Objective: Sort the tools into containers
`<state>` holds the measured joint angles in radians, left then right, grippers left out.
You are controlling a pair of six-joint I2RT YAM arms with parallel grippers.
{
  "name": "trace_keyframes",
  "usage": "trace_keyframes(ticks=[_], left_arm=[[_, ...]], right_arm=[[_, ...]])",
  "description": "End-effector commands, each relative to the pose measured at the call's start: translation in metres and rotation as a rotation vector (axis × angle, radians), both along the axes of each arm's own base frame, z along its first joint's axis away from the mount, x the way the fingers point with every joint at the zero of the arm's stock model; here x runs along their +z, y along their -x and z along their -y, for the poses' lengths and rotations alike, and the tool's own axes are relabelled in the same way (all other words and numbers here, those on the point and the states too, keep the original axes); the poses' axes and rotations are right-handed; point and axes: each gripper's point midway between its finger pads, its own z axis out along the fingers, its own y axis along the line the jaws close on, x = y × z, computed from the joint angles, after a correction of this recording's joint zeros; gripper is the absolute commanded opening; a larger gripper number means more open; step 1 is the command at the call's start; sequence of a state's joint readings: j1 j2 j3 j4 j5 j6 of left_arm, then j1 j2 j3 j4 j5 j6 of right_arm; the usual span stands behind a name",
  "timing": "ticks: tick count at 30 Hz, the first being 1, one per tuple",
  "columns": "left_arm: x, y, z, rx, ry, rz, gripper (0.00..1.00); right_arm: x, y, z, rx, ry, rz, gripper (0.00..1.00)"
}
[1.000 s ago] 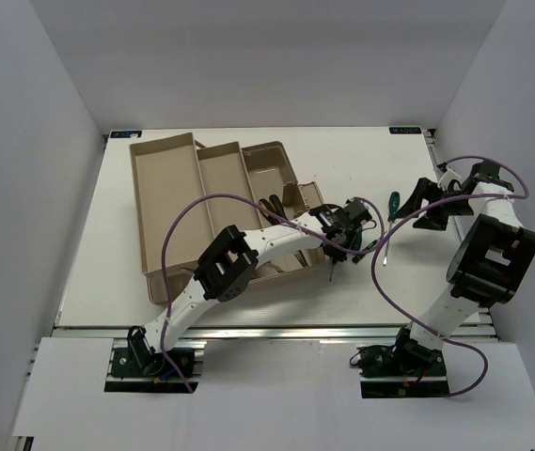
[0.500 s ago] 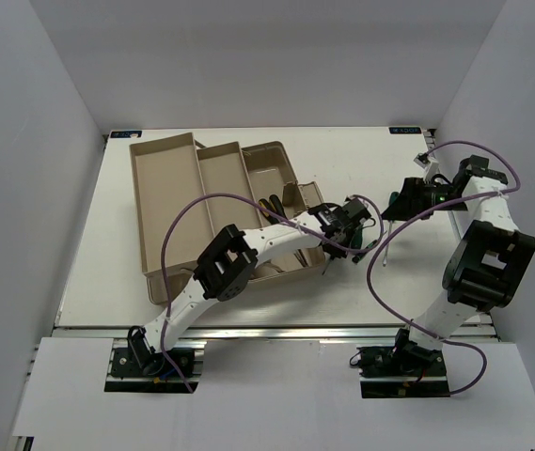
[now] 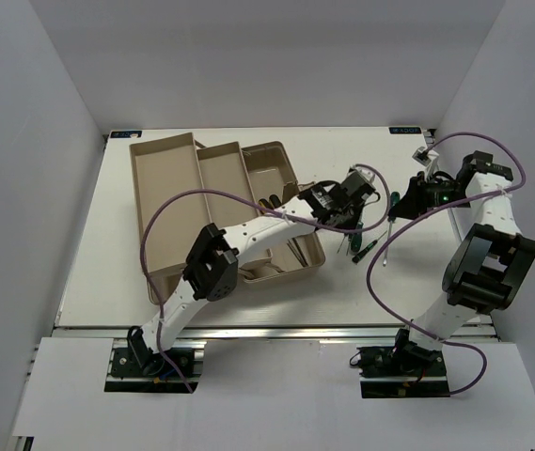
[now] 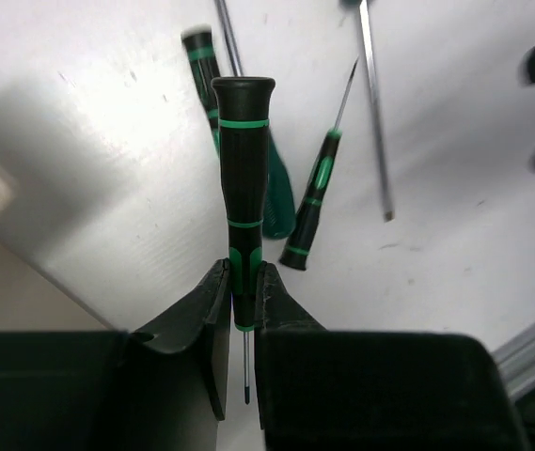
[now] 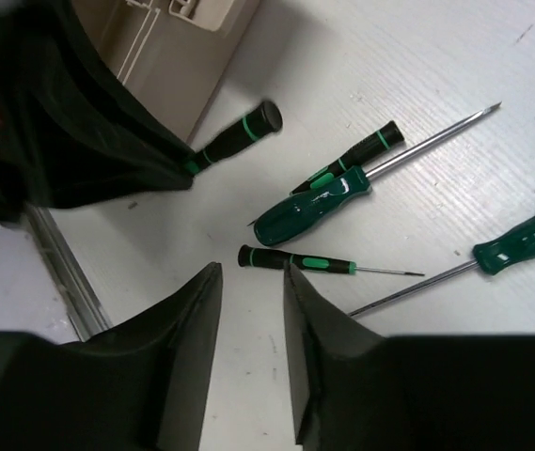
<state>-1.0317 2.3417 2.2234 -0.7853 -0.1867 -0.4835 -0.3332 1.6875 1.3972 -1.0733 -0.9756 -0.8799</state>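
Observation:
Next, my left gripper lifts the slim screwdriver past the yellow-and-black tools, then lowers it into the toolbox's middle tray, since that tray shows open space.
My left gripper is shut on the lower handle of a slim black-and-green screwdriver, held off the table beside the beige toolbox. Beneath it lie a second small black-and-green screwdriver, a fat green-handled one and a long bare shaft. My right gripper hangs high over the table with its jaws apart and nothing between them. Just beyond its tips lies a small screwdriver, and further off a large green handle.
The toolbox's trays are fanned out at the left, with yellow-and-black tools in one compartment. Another green-handled screwdriver lies at the right. The left gripper's black body is close to my right gripper. Purple cables loop over both arms.
The left gripper has risen and moved toward the back with the small screwdriver in it. The right gripper has swung left toward the loose tools and its jaws have narrowed.

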Motion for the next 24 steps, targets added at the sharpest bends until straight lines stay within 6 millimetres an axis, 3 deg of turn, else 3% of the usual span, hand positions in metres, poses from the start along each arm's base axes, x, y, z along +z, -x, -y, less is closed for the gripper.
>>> trace_keyframes(ticks=[1,5,6,7,9,10,11,12,14,17,18,21,22,24], left_arm=[[0.103,-0.022,-0.008,0.069,0.193,0.097,0.0],[0.149,-0.045,-0.041,0.161,0.262,0.14,0.0],[0.158,-0.06,-0.059,0.211,0.264,0.154,0.0],[0.18,-0.063,-0.076,0.241,0.287,0.178,0.0],[0.187,-0.08,-0.117,0.33,0.257,0.19,0.0],[0.206,-0.078,-0.136,0.354,0.269,0.214,0.0],[0.207,-0.08,-0.151,0.381,0.248,0.22,0.0],[0.199,-0.085,-0.172,0.415,0.209,0.217,0.0],[0.207,-0.081,-0.202,0.462,0.177,0.226,0.0],[0.204,-0.075,-0.241,0.524,0.085,0.235,0.0],[0.2,-0.072,-0.248,0.535,0.058,0.229,0.0],[0.17,-0.058,-0.27,0.561,-0.054,0.17,0.0],[0.147,-0.052,-0.273,0.556,-0.095,0.135,0.0],[0.133,-0.044,-0.277,0.553,-0.102,0.11,0.0]], right_arm=[[0.031,0.0,-0.003,0.099,0.04,0.191,0.4],[0.038,0.007,-0.009,0.184,0.087,0.297,0.48],[0.035,0.008,-0.011,0.198,0.105,0.302,0.48],[0.029,0.01,-0.017,0.23,0.143,0.299,0.48],[0.023,0.011,-0.029,0.276,0.188,0.325,0.49],[0.018,0.011,-0.031,0.287,0.222,0.324,0.49],[0.018,0.012,-0.035,0.288,0.235,0.325,0.5],[0.017,0.01,-0.044,0.316,0.253,0.352,0.52],[0.009,0.012,-0.047,0.32,0.295,0.349,0.57],[0.004,0.007,-0.053,0.35,0.358,0.418,0.77],[0.003,0.006,-0.056,0.373,0.374,0.449,0.8],[0.0,0.001,-0.059,0.46,0.453,0.569,0.86],[-0.001,-0.002,-0.059,0.48,0.479,0.604,0.87],[-0.006,-0.004,-0.059,0.59,0.53,0.712,0.89]])
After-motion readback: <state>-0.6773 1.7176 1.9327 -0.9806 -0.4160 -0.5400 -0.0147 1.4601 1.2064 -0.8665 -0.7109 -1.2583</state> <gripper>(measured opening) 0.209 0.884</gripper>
